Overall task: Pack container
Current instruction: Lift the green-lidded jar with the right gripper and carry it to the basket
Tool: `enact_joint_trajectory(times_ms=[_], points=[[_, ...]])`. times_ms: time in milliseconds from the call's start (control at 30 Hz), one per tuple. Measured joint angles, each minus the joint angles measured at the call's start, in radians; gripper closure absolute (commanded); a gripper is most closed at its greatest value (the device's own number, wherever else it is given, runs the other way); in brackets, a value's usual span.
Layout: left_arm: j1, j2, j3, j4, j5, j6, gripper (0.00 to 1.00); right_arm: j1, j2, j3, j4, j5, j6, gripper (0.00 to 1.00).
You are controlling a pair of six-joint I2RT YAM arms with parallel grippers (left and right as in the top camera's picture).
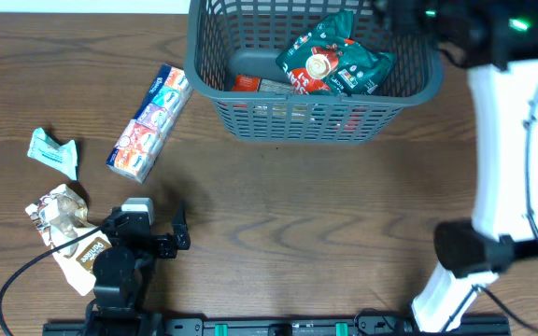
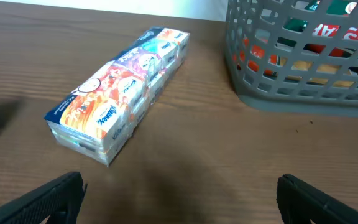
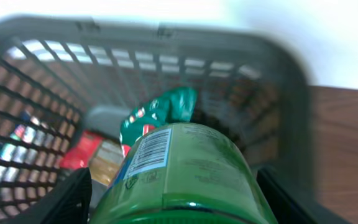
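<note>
The green snack bag fills one side, and I should next move my right gripper past it, left in the overhead view and down beside the red packet (image 1: 247, 83).
The dark grey lattice basket (image 1: 299, 118) stands at the back middle; it also shows in the left wrist view (image 2: 291, 93) and the right wrist view (image 3: 166, 32). Inside lie a green snack bag (image 1: 336, 60) and a red packet (image 1: 247, 83). My right gripper (image 3: 179, 200) is shut on a green cylindrical can (image 3: 188, 168) and holds it above the basket's inside. In the overhead view the right wrist (image 1: 407, 13) hangs over the basket's far right corner and hides the can. My left gripper (image 2: 179, 200) is open and empty, low over the table front left (image 1: 177, 230).
A long multi-pack of tissue packets (image 1: 149, 121) lies left of the basket, also in the left wrist view (image 2: 120, 93). A teal packet (image 1: 54, 152) and a crumpled beige and brown packet (image 1: 63, 222) lie at the far left. The right arm's white link (image 1: 512, 159) stands at the right.
</note>
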Motion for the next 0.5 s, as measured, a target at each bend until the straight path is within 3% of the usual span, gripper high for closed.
enact_joint_trajectory(times_ms=[233, 500], points=[[0.000, 0.000, 0.000, 0.000, 0.000, 0.000, 0.01, 0.056, 0.211, 0.000, 0.009, -0.055, -0.079, 0.99], [0.000, 0.000, 0.000, 0.000, 0.000, 0.000, 0.02, 0.162, 0.314, 0.000, 0.090, -0.193, -0.156, 0.99]])
